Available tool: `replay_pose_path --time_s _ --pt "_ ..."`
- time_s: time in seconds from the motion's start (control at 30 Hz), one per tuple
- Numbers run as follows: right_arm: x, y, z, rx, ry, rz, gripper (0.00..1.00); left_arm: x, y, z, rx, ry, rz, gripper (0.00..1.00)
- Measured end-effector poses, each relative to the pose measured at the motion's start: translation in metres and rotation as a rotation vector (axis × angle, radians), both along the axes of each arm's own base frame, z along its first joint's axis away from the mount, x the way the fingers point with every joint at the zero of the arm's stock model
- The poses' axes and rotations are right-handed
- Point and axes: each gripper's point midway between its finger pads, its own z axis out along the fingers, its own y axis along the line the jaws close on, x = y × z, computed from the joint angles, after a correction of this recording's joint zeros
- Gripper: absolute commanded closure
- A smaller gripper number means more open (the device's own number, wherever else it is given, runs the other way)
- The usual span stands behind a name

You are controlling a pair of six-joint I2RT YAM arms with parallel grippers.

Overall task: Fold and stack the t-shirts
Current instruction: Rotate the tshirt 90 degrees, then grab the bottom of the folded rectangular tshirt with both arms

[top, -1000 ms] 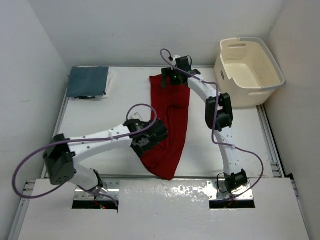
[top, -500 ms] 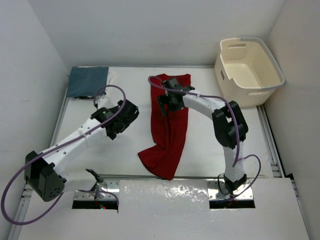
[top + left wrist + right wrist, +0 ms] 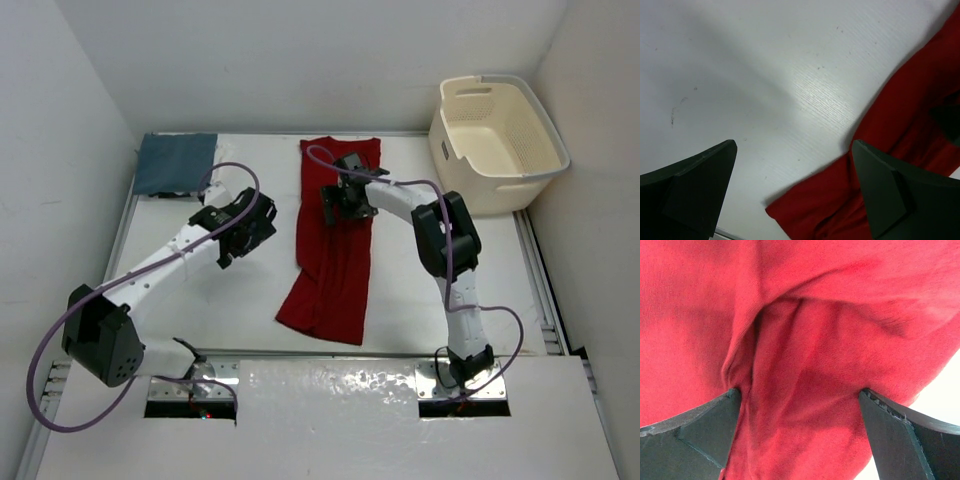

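The red shirt's near corner (image 3: 284, 316) (image 3: 775, 210) sticks out onto bare table. My left gripper should move back, to the right in the top view and down onto that corner next.
A bright red t-shirt (image 3: 335, 250) lies as a long, creased strip down the middle of the table. A folded blue-grey t-shirt (image 3: 176, 163) sits at the far left corner. My left gripper (image 3: 258, 224) hovers open over bare table just left of the red shirt. In the left wrist view this gripper (image 3: 794, 150) frames white table, with a corner of the red shirt (image 3: 900, 130) under its right finger. My right gripper (image 3: 342, 200) is open above the upper part of the red shirt. In the right wrist view it (image 3: 800, 395) spans a rumpled fold of red cloth (image 3: 805, 315) without pinching it.
A cream perforated laundry basket (image 3: 553, 152) stands at the far right corner, and I see nothing inside it. White walls close in the table on three sides. Metal rails (image 3: 540, 290) run along the table's side edges.
My left gripper has left the near part of the red shirt and swung left and farther back. The right gripper came nearer along the shirt. The shirt now lies straighter.
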Motion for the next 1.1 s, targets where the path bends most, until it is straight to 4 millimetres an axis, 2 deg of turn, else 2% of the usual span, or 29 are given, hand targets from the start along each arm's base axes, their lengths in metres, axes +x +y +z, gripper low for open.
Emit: replay_pose_path --time_s 0.13,0.27,0.33,0.43,0.5,0.57,0.63,0.7,0.77,0.83,0.87,0.93,1.0,1.03,1.1 --pt "0.042 -0.007 0.004 0.081 -0.036 -0.028 0.01 0.005 -0.002 -0.014 0.008 0.048 -0.029 0.00" --pt "0.091 0.003 0.009 0.148 -0.097 0.048 0.01 0.011 -0.014 -0.027 -0.012 0.096 -0.097 0.00" --pt "0.104 0.009 0.012 0.167 -0.113 0.089 0.01 0.013 -0.022 -0.033 -0.031 0.119 -0.147 0.00" --pt "0.101 0.017 0.019 0.183 -0.108 0.146 0.01 0.013 -0.037 -0.040 -0.078 0.145 -0.227 0.00" --pt "0.085 0.019 0.024 0.188 -0.099 0.176 0.01 0.010 -0.048 -0.045 -0.123 0.153 -0.284 0.00" --pt "0.052 0.015 0.038 0.187 -0.065 0.195 0.01 0.001 -0.060 -0.055 -0.163 0.174 -0.345 0.00" --pt "0.029 0.011 0.063 0.198 -0.088 0.201 0.01 -0.012 -0.068 -0.066 -0.179 0.208 -0.392 0.00" --pt "0.002 0.002 0.097 0.210 -0.129 0.192 0.01 -0.029 -0.084 -0.074 -0.184 0.238 -0.462 0.00" --pt "-0.022 -0.011 0.128 0.222 -0.192 0.165 0.01 -0.046 -0.109 -0.080 -0.202 0.255 -0.553 0.00" --pt "-0.049 -0.031 0.146 0.238 -0.257 0.113 0.01 -0.060 -0.131 -0.084 -0.231 0.265 -0.620 0.01" --pt "-0.063 -0.042 0.147 0.239 -0.264 0.083 0.01 -0.067 -0.140 -0.087 -0.249 0.272 -0.648 0.03" --pt "-0.096 -0.067 0.131 0.228 -0.244 0.014 0.01 -0.081 -0.151 -0.096 -0.280 0.294 -0.676 0.08" --pt "-0.127 -0.089 0.101 0.202 -0.183 -0.056 0.01 -0.093 -0.155 -0.106 -0.302 0.314 -0.686 0.13" --pt "-0.148 -0.104 0.079 0.177 -0.127 -0.102 0.01 -0.101 -0.156 -0.112 -0.312 0.332 -0.687 0.17" --pt "-0.176 -0.119 0.054 0.156 -0.065 -0.155 0.01 -0.109 -0.156 -0.121 -0.318 0.359 -0.684 0.22"
